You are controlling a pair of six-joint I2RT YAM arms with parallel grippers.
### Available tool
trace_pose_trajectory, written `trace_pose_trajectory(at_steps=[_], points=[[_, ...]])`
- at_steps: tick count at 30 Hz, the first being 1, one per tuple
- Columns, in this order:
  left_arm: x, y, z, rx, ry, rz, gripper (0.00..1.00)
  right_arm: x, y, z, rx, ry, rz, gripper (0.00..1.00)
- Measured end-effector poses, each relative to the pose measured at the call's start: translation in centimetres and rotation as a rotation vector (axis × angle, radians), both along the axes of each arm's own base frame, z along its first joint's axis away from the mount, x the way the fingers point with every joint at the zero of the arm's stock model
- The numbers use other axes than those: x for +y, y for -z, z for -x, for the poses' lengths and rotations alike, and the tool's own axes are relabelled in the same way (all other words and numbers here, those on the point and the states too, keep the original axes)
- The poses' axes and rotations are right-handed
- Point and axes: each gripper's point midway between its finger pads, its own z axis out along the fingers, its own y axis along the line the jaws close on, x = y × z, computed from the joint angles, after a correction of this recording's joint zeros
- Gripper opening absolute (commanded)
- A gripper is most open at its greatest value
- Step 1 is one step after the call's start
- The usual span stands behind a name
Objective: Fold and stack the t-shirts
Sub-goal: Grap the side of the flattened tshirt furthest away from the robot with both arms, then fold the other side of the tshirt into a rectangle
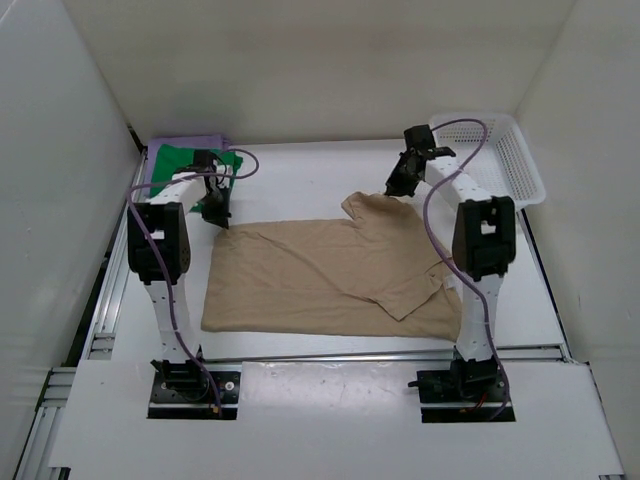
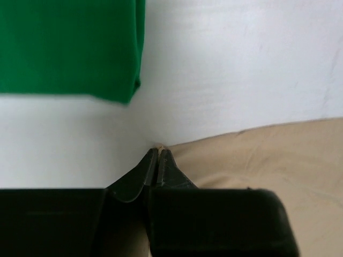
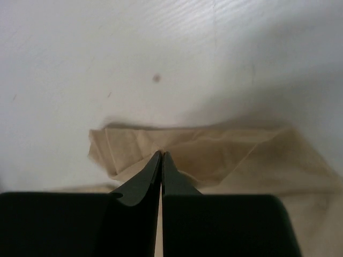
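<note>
My left gripper is pinching the t-shirt's corner, and this end lies unfolded. It should next move the corner back toward the base, over the middle of the t-shirt's side edge [image 1: 217,281], to release it.
The tan t-shirt [image 1: 320,275] lies spread across the middle of the table, one sleeve folded over near the right. My left gripper [image 1: 219,219] is shut on the shirt's far left corner; the left wrist view shows the tan cloth [image 2: 257,155] pinched at the tips [image 2: 158,148]. My right gripper [image 1: 393,189] is shut on the far right sleeve edge; the right wrist view shows the cloth [image 3: 214,150] bunched at the tips [image 3: 162,153]. The green t-shirt [image 1: 180,160] lies folded on the lavender t-shirt [image 1: 185,142] at the far left, and shows in the left wrist view [image 2: 69,45].
A white mesh basket [image 1: 505,155] stands at the far right corner. White walls enclose the table on three sides. A metal rail [image 1: 380,355] runs along the near edge in front of the arm bases.
</note>
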Motion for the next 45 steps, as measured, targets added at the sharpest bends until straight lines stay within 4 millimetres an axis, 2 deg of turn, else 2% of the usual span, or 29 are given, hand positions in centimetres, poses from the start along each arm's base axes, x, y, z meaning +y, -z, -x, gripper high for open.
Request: trace_pose_trajectory(at_steps=[2, 5, 8, 10, 13, 16, 19, 23, 27, 29, 34, 37, 40, 43, 45], points=[[0.1, -0.3, 0.9, 0.009, 0.0, -0.027, 0.1, 0.0, -2.9, 2.1, -0.045, -0.029, -0.011, 0.0], [-0.3, -1.5, 2.3, -0.002, 0.013, -0.071, 0.1, -0.2, -7.6, 6.7, -0.123, -0.07, -0.037, 0.0], [-1.1, -3.6, 4.2, -0.029, 0.038, -0.105, 0.1, -1.1, -10.4, 11.4, -0.185, -0.083, -0.054, 0.0], [-1.7, -5.3, 5.2, -0.065, 0.054, -0.123, 0.1, -1.9, -10.6, 14.1, -0.196, -0.084, -0.059, 0.0], [-1.8, -7.2, 6.3, -0.111, 0.058, -0.147, 0.1, -2.9, -8.9, 17.7, -0.165, -0.075, -0.057, 0.0], [-1.1, -7.8, 7.5, -0.126, 0.045, -0.178, 0.1, -4.1, -7.0, 20.2, -0.12, -0.053, -0.051, 0.0], [-0.3, -7.3, 8.9, -0.11, 0.033, -0.211, 0.1, -5.4, -6.4, 22.0, -0.111, -0.019, -0.051, 0.0], [0.6, -6.5, 10.7, -0.075, 0.025, -0.246, 0.1, -6.8, -7.8, 22.9, -0.166, 0.03, -0.062, 0.0], [1.0, -6.5, 11.7, -0.074, 0.018, -0.263, 0.1, -7.2, -9.3, 23.5, -0.213, 0.042, -0.079, 0.0], [1.2, -6.6, 12.1, -0.08, 0.015, -0.268, 0.1, -7.4, -9.4, 24.0, -0.215, 0.046, -0.082, 0.0], [1.5, -6.2, 13.6, -0.069, 0.016, -0.286, 0.1, -7.5, -7.1, 25.6, -0.154, 0.046, -0.083, 0.0], [1.5, -5.3, 14.6, -0.042, 0.028, -0.298, 0.12, -7.5, -5.1, 27.2, -0.093, 0.05, -0.083, 0.0], [1.4, -4.3, 15.9, -0.009, 0.046, -0.309, 0.13, -7.6, -4.4, 28.2, -0.068, 0.052, -0.083, 0.0], [1.1, -3.7, 16.7, 0.011, 0.066, -0.318, 0.19, -7.6, -4.1, 28.7, -0.066, 0.053, -0.083, 0.0], [0.9, -3.5, 17.0, 0.016, 0.078, -0.322, 0.33, -7.7, -3.8, 29.0, -0.059, 0.053, -0.082, 0.0]])
